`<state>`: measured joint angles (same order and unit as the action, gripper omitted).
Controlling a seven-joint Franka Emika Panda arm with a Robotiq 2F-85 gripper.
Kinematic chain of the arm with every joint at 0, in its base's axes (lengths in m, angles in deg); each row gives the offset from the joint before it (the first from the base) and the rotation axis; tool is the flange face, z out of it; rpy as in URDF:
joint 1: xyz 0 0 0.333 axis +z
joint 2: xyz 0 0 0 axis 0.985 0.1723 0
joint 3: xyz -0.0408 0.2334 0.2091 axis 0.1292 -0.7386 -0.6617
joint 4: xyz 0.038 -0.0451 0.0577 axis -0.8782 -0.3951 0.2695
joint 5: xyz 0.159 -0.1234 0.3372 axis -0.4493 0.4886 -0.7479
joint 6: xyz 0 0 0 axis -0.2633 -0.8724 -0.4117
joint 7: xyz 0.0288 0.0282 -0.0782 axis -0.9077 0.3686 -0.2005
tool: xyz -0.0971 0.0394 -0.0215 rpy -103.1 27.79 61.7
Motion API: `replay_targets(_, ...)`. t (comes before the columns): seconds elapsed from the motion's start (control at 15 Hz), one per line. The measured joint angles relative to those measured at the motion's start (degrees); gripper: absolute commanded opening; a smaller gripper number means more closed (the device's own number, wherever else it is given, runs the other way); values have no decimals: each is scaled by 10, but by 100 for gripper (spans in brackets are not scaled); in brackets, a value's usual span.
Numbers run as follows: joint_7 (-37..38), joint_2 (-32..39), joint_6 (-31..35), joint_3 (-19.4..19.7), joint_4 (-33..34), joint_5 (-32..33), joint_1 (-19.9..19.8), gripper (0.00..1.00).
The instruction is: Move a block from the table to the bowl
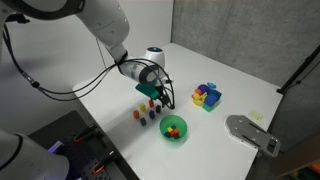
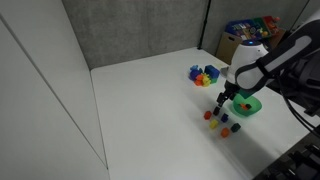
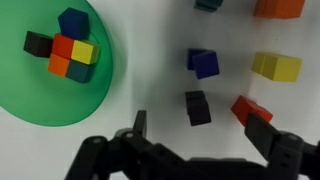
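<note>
The black block (image 3: pixel 198 108) needs to get into the bowl, so my gripper will first move down and close its fingers around the block's sides.
The green bowl (image 3: pixel 50 70) holds several small blocks and also shows in both exterior views (image 1: pixel 174 128) (image 2: pixel 248 105). On the white table (image 1: pixel 230 70) beside it lie loose blocks: black (image 3: pixel 197 107), blue (image 3: pixel 203 63), red (image 3: pixel 248 109), yellow (image 3: pixel 277 67) and orange (image 3: pixel 280 6). My gripper (image 3: pixel 200 130) is open and empty, just above the table. The black block lies between its fingers, and the red block is next to one fingertip. The gripper also shows in both exterior views (image 1: pixel 155 96) (image 2: pixel 224 100), over the group of loose blocks (image 1: pixel 146 113).
A blue-yellow-purple blocky cluster (image 1: pixel 207 96) (image 2: pixel 204 74) stands further back on the table. A grey flat object (image 1: pixel 250 133) lies near one table edge. A box of colourful items (image 2: pixel 250 30) sits behind the table. A grey wall backs the table.
</note>
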<state>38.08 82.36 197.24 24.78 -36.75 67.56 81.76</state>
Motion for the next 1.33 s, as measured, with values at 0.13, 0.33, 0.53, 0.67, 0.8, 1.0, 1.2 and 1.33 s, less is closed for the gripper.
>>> replay_targets(0.13,0,20,10,4,8,0,7,100)
replay_targets(0.33,0,49,22,13,21,0,21,100)
replay_targets(0.53,0,73,32,26,35,0,34,100)
replay_targets(0.67,1,86,37,32,44,0,42,75)
replay_targets(0.8,2,96,39,37,53,0,48,66)
replay_targets(1.0,7,106,39,42,63,0,56,40)
replay_targets(1.2,9,111,39,47,69,0,62,18)
replay_targets(1.33,12,111,39,51,70,0,64,7)
